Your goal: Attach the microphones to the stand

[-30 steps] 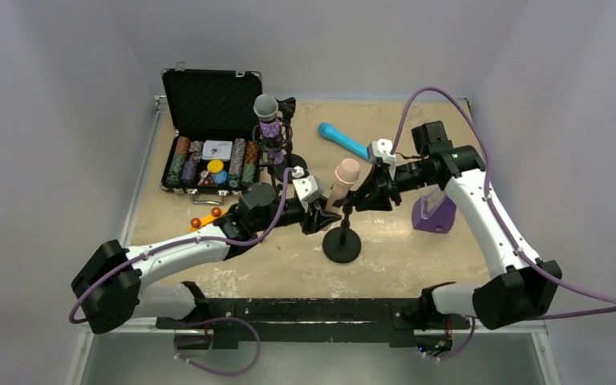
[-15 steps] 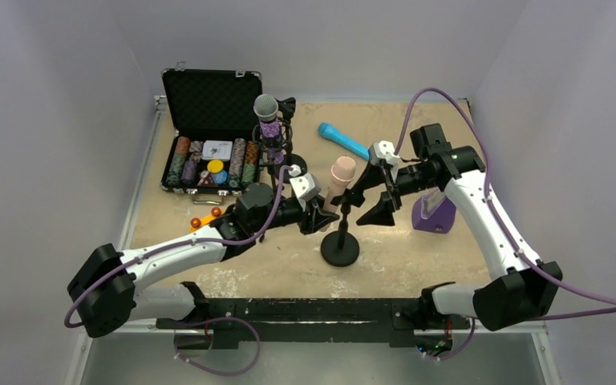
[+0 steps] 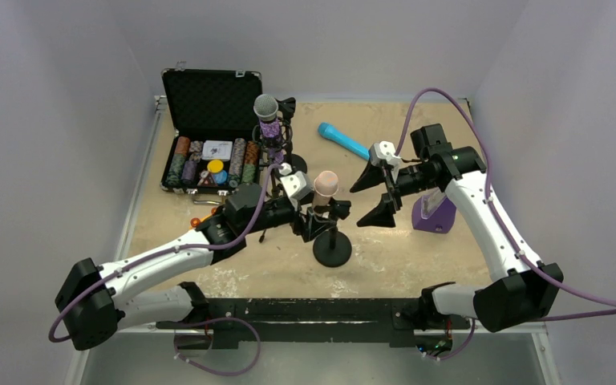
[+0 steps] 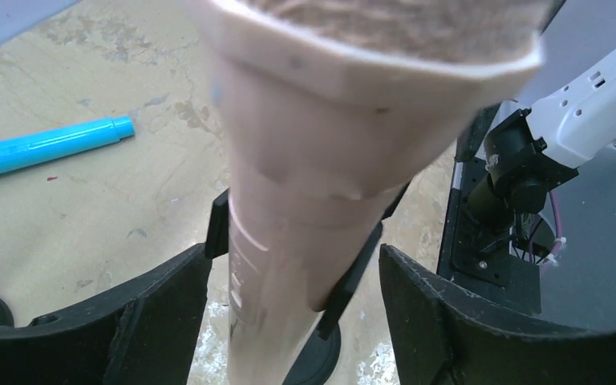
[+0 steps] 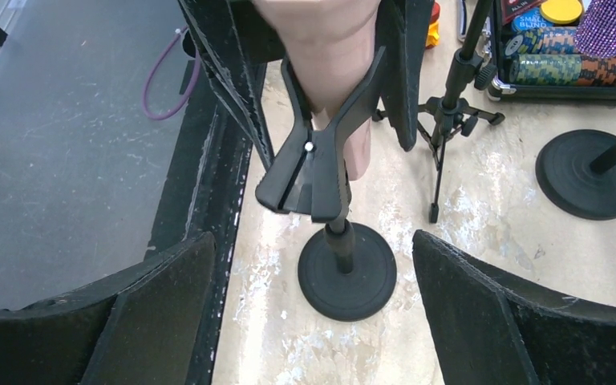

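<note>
My open right gripper moves to the left in the top view onto the stand's black clip (image 3: 338, 210) (image 5: 314, 167) next, as the pink microphone already sits in that clip.
The pale pink microphone (image 3: 326, 184) stands upright in the clip (image 5: 313, 172) of a black round-based stand (image 3: 333, 251). My left gripper (image 3: 311, 220) is open around the pink microphone's (image 4: 289, 200) body, with a gap showing on each side of it. To the right of the stand, my right gripper (image 3: 358, 206) is open wide and holds nothing. From the right wrist, the stand's base (image 5: 346, 273) lies between its fingers, farther off. The bright blue microphone (image 3: 342, 140) lies on the table at the back. The glittery purple microphone (image 3: 268, 119) sits on a second stand.
An open black case of poker chips (image 3: 208, 152) stands at the back left. A purple block (image 3: 433, 212) sits under the right arm, and small orange pieces (image 3: 204, 218) lie by the left arm. Another round stand base (image 5: 593, 172) and a tripod stand (image 5: 449, 104) are close by.
My right gripper opened and stayed about where it was, to the right of the pink microphone. My left gripper opened around it. The stand and the microphone shifted slightly left, and the microphone now stands straighter.
</note>
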Motion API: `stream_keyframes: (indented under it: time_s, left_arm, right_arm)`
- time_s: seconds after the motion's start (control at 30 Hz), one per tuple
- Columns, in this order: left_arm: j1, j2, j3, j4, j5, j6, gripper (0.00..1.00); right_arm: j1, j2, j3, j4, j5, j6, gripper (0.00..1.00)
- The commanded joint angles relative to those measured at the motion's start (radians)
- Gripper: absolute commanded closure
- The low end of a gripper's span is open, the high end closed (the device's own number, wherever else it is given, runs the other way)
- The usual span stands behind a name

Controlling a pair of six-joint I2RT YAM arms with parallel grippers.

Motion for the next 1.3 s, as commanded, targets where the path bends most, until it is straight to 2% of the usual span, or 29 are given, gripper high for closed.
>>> stream_keyframes:
  time_s: [0.0,0.2,0.4,0.57,0.7,0.87,1.0,1.27]
  left_arm:
    - [0.002,-0.064,0.038,-0.019,-0.008,0.010,0.18]
    - [0.002,-0.170,0.008,-0.122,-0.045,0.045,0.15]
    - [0.002,-0.334,-0.054,-0.244,-0.133,0.056,0.13]
    - [0.002,-0.496,-0.127,-0.387,-0.240,0.006,0.11]
    - [0.002,-0.634,-0.176,-0.483,-0.354,-0.065,0.04]
    - [0.001,-0.745,-0.170,-0.622,-0.430,-0.104,0.03]
    - [0.002,-0.779,-0.145,-0.697,-0.457,-0.121,0.03]
    - [0.002,-0.785,-0.112,-0.733,-0.464,-0.116,0.03]
  right_arm:
    - [-0.002,-0.014,0.038,-0.021,-0.057,-0.023,0.02]
    - [0.027,0.015,0.115,-0.033,-0.083,-0.003,0.02]
    - [0.109,0.000,0.094,0.080,0.012,0.127,0.01]
    - [0.116,-0.042,0.030,0.179,0.066,0.215,0.01]
    - [0.143,-0.069,-0.008,0.272,0.083,0.309,0.01]
    - [0.199,-0.066,-0.002,0.346,0.126,0.415,0.03]
    - [0.217,-0.059,-0.016,0.386,0.170,0.458,0.11]
    - [0.253,-0.078,-0.054,0.437,0.255,0.507,0.32]
